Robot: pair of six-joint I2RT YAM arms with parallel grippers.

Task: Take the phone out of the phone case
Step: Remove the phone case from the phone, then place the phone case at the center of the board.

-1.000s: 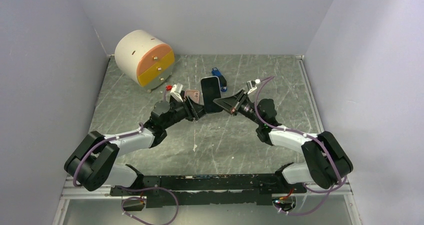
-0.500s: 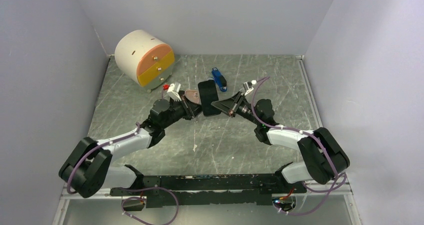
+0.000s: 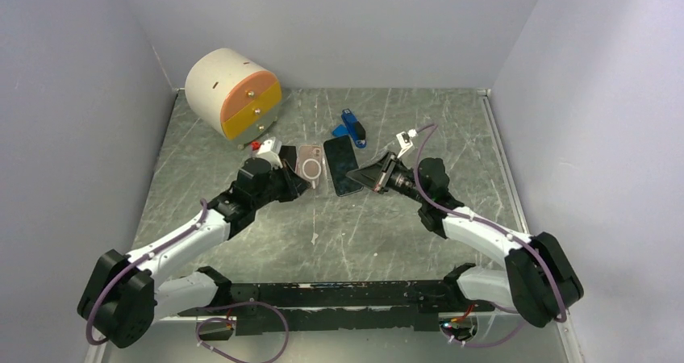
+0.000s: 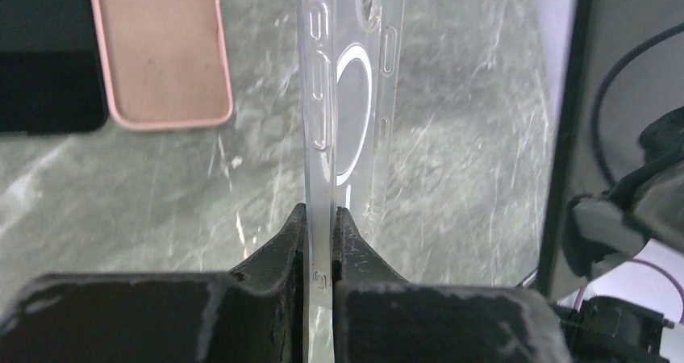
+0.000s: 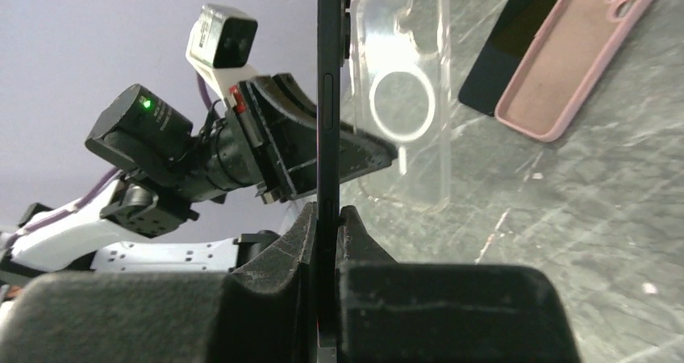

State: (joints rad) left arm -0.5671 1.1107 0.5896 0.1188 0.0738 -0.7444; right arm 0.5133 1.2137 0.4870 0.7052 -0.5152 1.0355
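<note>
The pink phone case is under the clear case (image 3: 311,163). My left gripper should move back toward my base, lower the clear case and let go of it on the bare tabletop.
My left gripper (image 3: 297,175) is shut on the edge of a clear phone case (image 3: 311,163) with a white ring; the left wrist view shows the case (image 4: 343,81) pinched edge-on between the jaws (image 4: 321,214). My right gripper (image 3: 369,176) is shut on the black phone (image 3: 342,164), which the right wrist view shows edge-on (image 5: 328,97) between the jaws (image 5: 328,211). The phone is out of the case. The two are side by side with a small gap, the clear case (image 5: 401,97) to the phone's left, the case held low and the phone well above the table.
A pink phone case (image 4: 161,48) and a flat black device (image 4: 40,56) lie on the table under and behind the clear case. A blue and black object (image 3: 352,127) lies behind the phone. A round white drawer unit (image 3: 234,93) stands at the back left.
The phone and the clear case were pressed together and held high between the grippers. Now they are apart, and both arms have lowered, the left one also moving off to the left.
</note>
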